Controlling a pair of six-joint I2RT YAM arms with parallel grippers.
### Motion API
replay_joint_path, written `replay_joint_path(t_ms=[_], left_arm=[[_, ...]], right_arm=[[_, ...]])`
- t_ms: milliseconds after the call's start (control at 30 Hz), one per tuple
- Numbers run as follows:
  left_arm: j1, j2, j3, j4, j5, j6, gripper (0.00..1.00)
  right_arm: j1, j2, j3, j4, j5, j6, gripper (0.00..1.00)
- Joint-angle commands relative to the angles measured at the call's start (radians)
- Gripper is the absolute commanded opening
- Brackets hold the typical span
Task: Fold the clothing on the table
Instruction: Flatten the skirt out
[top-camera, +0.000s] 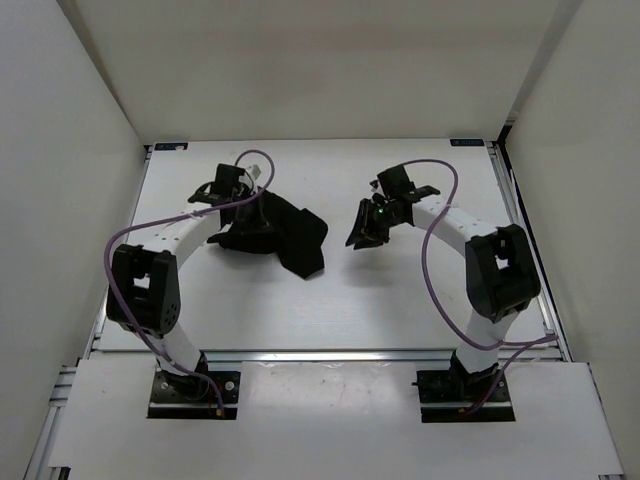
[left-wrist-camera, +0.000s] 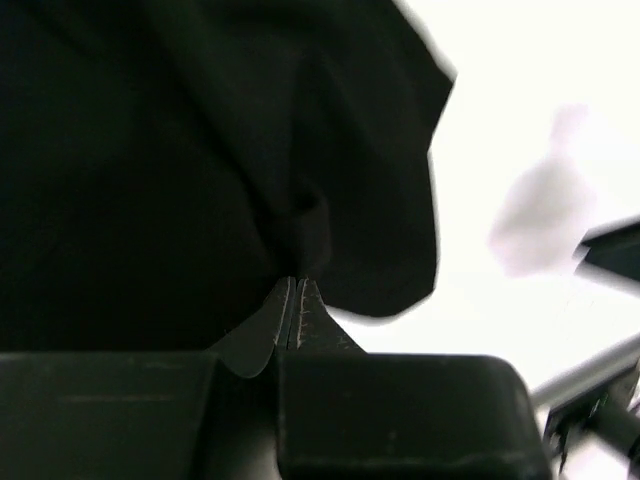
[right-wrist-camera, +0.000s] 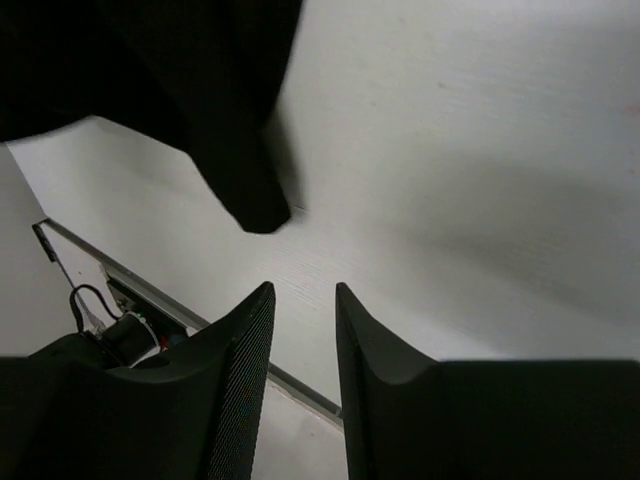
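I need to pull the clothing's fold in my left gripper to the right in the top view and back toward my base next, and then let go of it, because the clothing lies off-centre.
The black clothing (top-camera: 290, 235) lies crumpled on the white table (top-camera: 330, 300), left of centre, with one corner trailing toward the front. My left gripper (top-camera: 252, 212) is shut on a bunched fold at its left part. In the left wrist view the gripper (left-wrist-camera: 293, 285) pinches the clothing (left-wrist-camera: 180, 150), and the fabric hangs over most of that frame. My right gripper (top-camera: 363, 235) hovers to the right of the clothing, apart from it. Seen from the right wrist, that gripper (right-wrist-camera: 303, 290) is open with nothing between its fingers, and the clothing (right-wrist-camera: 150, 70) shows at the upper left.
White walls enclose the table on three sides. A metal rail (top-camera: 330, 355) runs along the near edge, with both arm bases in front of it. Purple cables (top-camera: 435, 250) loop off each arm. The rail (right-wrist-camera: 150, 295) also shows past the right fingers.
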Motion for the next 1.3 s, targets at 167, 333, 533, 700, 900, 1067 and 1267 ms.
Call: replay_joint_path(t_ms=[167, 333, 533, 700, 900, 1067, 1267], left_arm=[[-0.279, 0.005, 0.013, -0.118, 0.131, 0.074, 0.0], [-0.469, 0.071, 0.088, -0.093, 0.269, 0.039, 0.0], [-0.402, 0.087, 0.145, 0.06, 0.334, -0.11, 0.69], [-0.283, 0.049, 0.259, -0.054, 0.129, -0.013, 0.7], [-0.163, 0.047, 0.15, -0.197, -0.073, 0.173, 0.66], [-0.123, 0.033, -0.065, -0.112, 0.071, 0.184, 0.64], [-0.18, 0.032, -0.172, -0.073, 0.051, 0.176, 0.61]], right_arm=[[0.001, -0.017, 0.14, -0.117, 0.078, -0.043, 0.36], [-0.058, -0.095, 0.099, -0.148, 0.162, -0.077, 0.38], [-0.117, -0.197, 0.022, -0.162, 0.208, -0.082, 0.41], [-0.103, -0.272, -0.045, -0.167, 0.201, -0.062, 0.42], [-0.037, -0.306, -0.127, -0.241, 0.191, -0.011, 0.42], [-0.014, -0.275, -0.229, -0.273, 0.139, 0.006, 0.39], [-0.031, -0.154, -0.29, -0.191, 0.072, 0.012, 0.32]])
